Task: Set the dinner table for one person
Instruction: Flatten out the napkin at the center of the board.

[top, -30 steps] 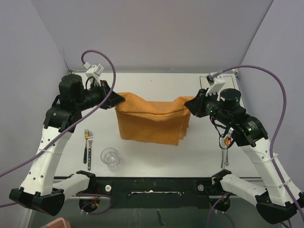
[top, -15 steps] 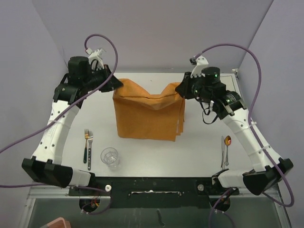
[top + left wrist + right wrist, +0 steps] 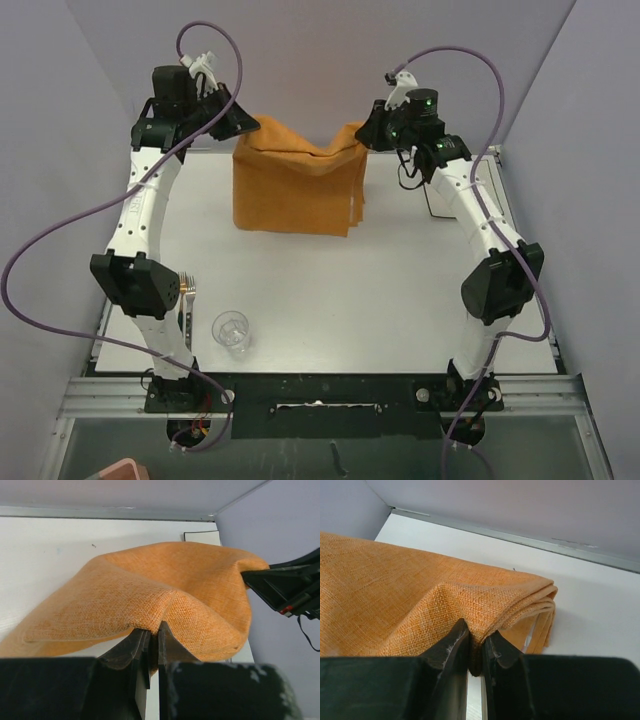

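Observation:
The clear middle of the dinner table lies below and back from the left gripper's fingers, so the left gripper will next move back and down to spread the hanging napkin on the table and release it.
A folded orange cloth mat (image 3: pixel 295 185) hangs between my two grippers over the far part of the dinner table (image 3: pixel 400 290). My left gripper (image 3: pixel 252 122) is shut on the mat's left far corner; in the left wrist view the jaws (image 3: pixel 154 628) pinch a fold of the mat (image 3: pixel 165 590). My right gripper (image 3: pixel 362 132) is shut on the mat's right far corner; in the right wrist view the jaws (image 3: pixel 477 632) pinch a fold of the mat (image 3: pixel 410 595). The mat's lower edge rests on or near the tabletop.
A clear glass (image 3: pixel 231 331) stands near the front left. A fork (image 3: pixel 187 290) lies partly hidden behind the left arm's elbow. The back wall (image 3: pixel 320 60) is close behind both grippers. A white plate's corner (image 3: pixel 201 536) shows beyond the mat.
Both arms have stretched out and carried the mat away from the front, toward the back wall. The spoon and knife at the right are now hidden.

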Robot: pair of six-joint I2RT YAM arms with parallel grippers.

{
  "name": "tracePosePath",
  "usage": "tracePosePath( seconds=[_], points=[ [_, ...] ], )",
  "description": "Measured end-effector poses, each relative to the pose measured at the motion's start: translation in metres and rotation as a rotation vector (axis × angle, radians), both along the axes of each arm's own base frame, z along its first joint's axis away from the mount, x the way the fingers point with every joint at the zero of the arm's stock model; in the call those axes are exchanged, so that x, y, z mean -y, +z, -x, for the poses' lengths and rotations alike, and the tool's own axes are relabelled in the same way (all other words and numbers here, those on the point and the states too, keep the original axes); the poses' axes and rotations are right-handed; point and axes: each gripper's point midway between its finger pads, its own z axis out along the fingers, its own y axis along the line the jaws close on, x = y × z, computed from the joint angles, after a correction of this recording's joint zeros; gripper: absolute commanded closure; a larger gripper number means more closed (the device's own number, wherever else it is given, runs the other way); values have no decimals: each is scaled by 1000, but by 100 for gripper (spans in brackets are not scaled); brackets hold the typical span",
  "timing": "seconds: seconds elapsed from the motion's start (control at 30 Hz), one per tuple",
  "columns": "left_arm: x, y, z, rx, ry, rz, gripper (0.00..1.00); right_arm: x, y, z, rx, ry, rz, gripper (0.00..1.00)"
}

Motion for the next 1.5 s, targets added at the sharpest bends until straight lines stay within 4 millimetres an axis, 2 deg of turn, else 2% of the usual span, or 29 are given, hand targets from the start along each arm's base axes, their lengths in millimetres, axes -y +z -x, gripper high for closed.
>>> tracePosePath(
  seconds=[0.1,0.17,0.3,0.37,0.43,0.53,0.6,0.67,0.73,0.8,0.97,1.07,1.17,1.27,1.33,1.43,1.5],
  points=[
    [4,14,-5,43,-23,15,100,-12,0,-12,19,52,-17,100],
    [6,28,-4,82,-38,23,100,-21,7,-16,51,95,-28,100],
    [15,61,2,190,-107,60,100,-33,36,-11,143,171,-43,100],
    [20,69,9,222,-140,75,100,-40,46,-2,182,200,-35,100],
    [23,63,22,224,-154,82,100,-48,46,17,195,223,-26,100],
    [24,23,65,139,-151,93,100,-49,19,65,143,244,-17,100],
    [23,-4,94,66,-150,91,100,-43,-6,101,83,257,-8,100],
    [27,-15,109,44,-159,81,100,-30,-24,126,36,249,5,100],
    [33,-23,124,31,-173,63,100,-19,-29,142,16,238,14,100],
    [41,-26,141,24,-199,43,100,-9,-19,154,29,215,19,100],
    [43,-16,170,56,-210,-17,100,15,31,184,149,170,-6,100],
    [42,0,186,96,-221,-51,100,24,63,205,216,168,-36,100],
    [46,21,203,169,-271,-62,100,29,82,221,251,173,-64,100],
    [48,35,229,249,-332,-76,100,31,86,236,241,199,-67,100],
    [44,35,247,295,-353,-95,100,31,82,243,213,221,-54,100],
    [32,25,268,329,-332,-132,100,30,67,249,159,243,-22,100],
    [21,11,271,316,-289,-166,100,32,54,251,121,240,-3,100]
  ],
)
